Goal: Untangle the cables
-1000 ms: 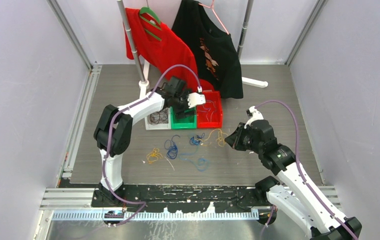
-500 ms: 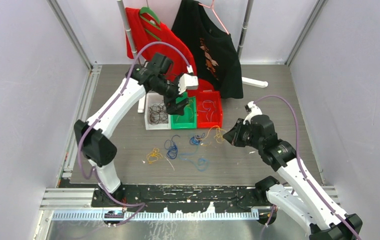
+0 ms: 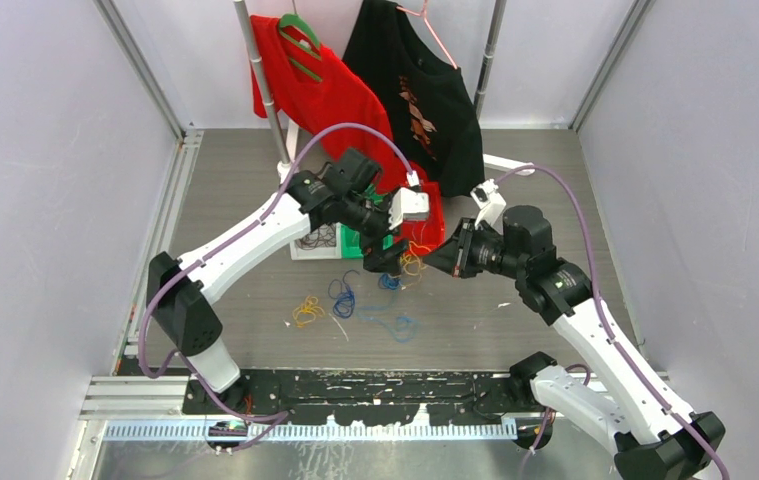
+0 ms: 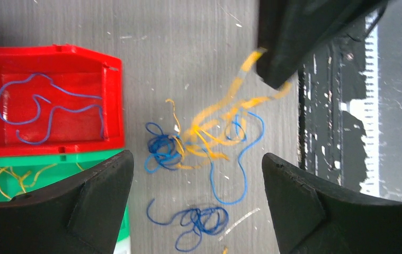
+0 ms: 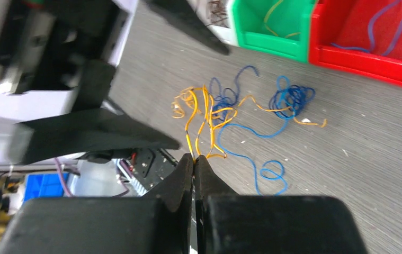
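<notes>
The yellow cable [image 3: 412, 263] [image 4: 214, 120] hangs from the ends of my right gripper's fingers. My left gripper will move toward them next, then close around the cable between its open fingers.
The cables lie loose on the grey table in front of the bins. A yellow bundle [image 3: 413, 260] tangled with a blue strand is partly lifted. My right gripper [image 3: 435, 262] is shut on the yellow strands [image 5: 204, 116] at its tips [image 5: 194, 157]. A blue clump [image 5: 289, 98] hangs on the yellow bundle's far end. My left gripper [image 3: 387, 256] is open and hovers right above the same tangle [image 4: 209, 132], its fingers [image 4: 98, 201] wide apart and holding nothing. A blue coil [image 4: 201, 221] lies below between them. More blue [image 3: 345, 295] and yellow [image 3: 305, 312] cables lie further left.
Three bins stand behind the cables: white [image 3: 307, 250] with dark cables, green [image 4: 8, 164] with yellow cables, red [image 4: 55, 53] with a blue cable. A clothes rack with a red shirt [image 3: 325, 95] and a black shirt [image 3: 425, 100] stands at the back.
My left arm swung from over the bins down and right to above the tangle. My right gripper moved up and left and now holds the yellow strands lifted.
</notes>
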Tool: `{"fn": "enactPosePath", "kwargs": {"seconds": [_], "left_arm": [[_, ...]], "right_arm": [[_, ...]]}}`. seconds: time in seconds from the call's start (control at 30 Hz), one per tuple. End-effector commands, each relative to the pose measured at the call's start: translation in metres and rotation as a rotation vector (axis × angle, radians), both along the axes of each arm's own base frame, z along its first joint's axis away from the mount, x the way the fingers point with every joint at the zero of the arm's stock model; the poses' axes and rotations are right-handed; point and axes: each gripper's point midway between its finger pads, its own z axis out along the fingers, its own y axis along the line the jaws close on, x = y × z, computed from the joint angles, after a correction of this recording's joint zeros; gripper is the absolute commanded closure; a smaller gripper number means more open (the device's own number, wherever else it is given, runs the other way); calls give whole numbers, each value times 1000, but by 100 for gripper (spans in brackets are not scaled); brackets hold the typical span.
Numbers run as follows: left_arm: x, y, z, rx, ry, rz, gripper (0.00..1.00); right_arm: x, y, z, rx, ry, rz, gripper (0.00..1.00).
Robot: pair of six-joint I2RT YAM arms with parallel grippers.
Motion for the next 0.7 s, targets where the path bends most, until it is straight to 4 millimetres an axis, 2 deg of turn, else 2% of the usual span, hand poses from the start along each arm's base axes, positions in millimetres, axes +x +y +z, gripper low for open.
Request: {"fn": "enactPosePath", "kwargs": {"seconds": [0.0,0.1,0.27,0.33,0.47,0.5,0.53,0.57,0.6,0.67], "left_arm": [[22,-21,36,-174,-140,12,10],[14,-22,44,-208,-137,-26,12],[2,-20,46,-227,-119,-75,24],[-6,-17,45,-224,-104,-105,35],[-23,-14,53,-231,-57,-164,68],[-24,-13,56,-231,-51,-167,84],[-25,-12,61,-232,-54,-165,95],[-25,-11,65,-230,-63,-159,100],[-23,-10,70,-231,-75,-146,100],[-19,-8,83,-236,-109,-114,100]], "right_arm": [[-13,18,47,111,-101,137,99],[-19,22,54,129,-117,182,99],[-24,29,62,174,-124,242,99],[-24,31,64,188,-123,250,99],[-23,33,71,217,-147,247,99],[-21,33,72,219,-155,239,94],[-19,32,73,219,-164,228,86],[-17,31,74,215,-173,214,80],[-15,29,74,210,-187,200,76],[-11,25,76,198,-214,168,60]]}}
